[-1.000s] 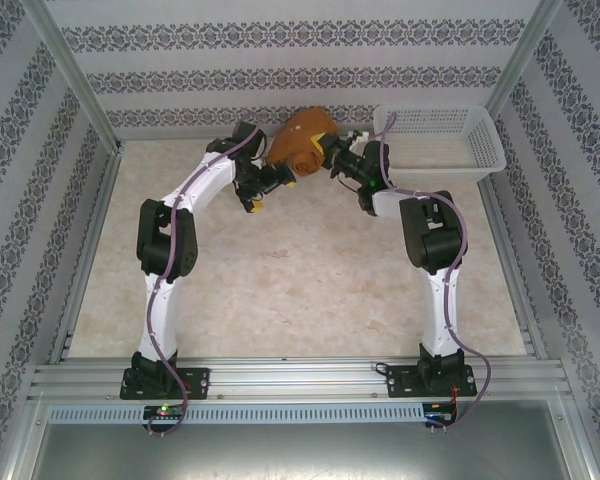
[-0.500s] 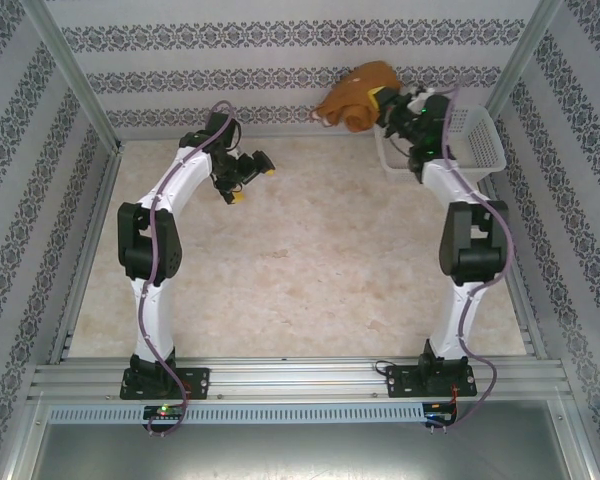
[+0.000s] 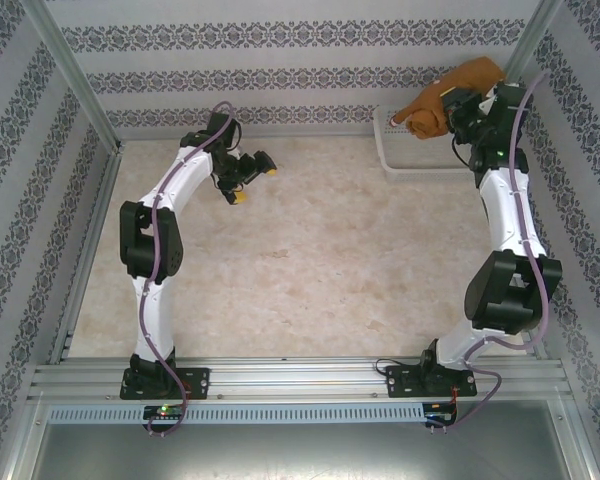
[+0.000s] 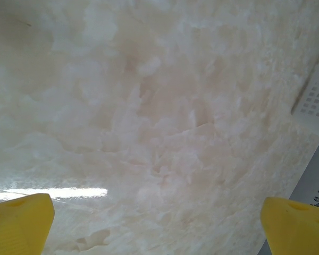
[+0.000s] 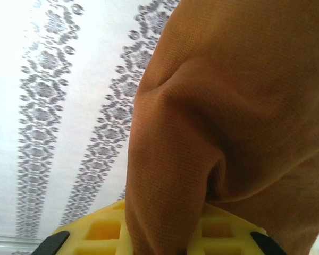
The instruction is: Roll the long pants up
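The right gripper moves down and outward into the white basket next and releases the bundle there, since the bundle still hangs in the air above the open basket.
The long pants (image 3: 448, 92) are a bunched rust-brown bundle held up in the air at the back right, above the white basket (image 3: 383, 150). My right gripper (image 3: 462, 106) is shut on the bundle. In the right wrist view the brown cloth (image 5: 228, 106) covers most of the picture and runs down between the yellow fingers (image 5: 103, 231), with the patterned wall behind. My left gripper (image 3: 252, 182) hovers over the back left of the table, open and holding nothing. Its yellow fingertips (image 4: 18, 223) stand far apart over the bare tabletop.
The basket's corner (image 4: 315, 101) shows at the right edge of the left wrist view. Patterned walls and metal frame posts (image 3: 75, 85) close in the marbled table (image 3: 300, 270). The right arm's elbow (image 3: 510, 290) hangs over the table's right side.
The right gripper carried the pants bundle from the middle back of the table up and right, over the basket. The left gripper drew back to the left.
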